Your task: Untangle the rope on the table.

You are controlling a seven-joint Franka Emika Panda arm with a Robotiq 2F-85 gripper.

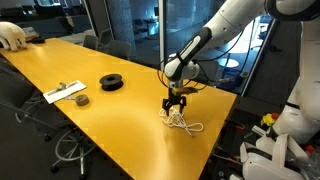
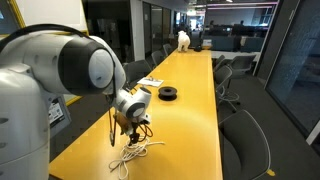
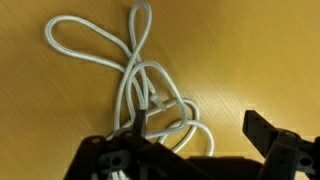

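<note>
The rope's crossing parts lie below my open gripper, toward the left in the wrist view, so I will shift my gripper that way, lower it and close.
The rope is a cream cord bunched in tangled loops on the glossy yellow-orange table. It lies near the table's end in both exterior views. My gripper is open and hangs just above the bunch, pointing down. In the wrist view its left finger sits among the rope strands and its right finger is over bare table. Nothing is held between the fingers.
A black round spool and a flat white strip with dark objects lie further along the table. A white object sits at the far end. Office chairs line the sides.
</note>
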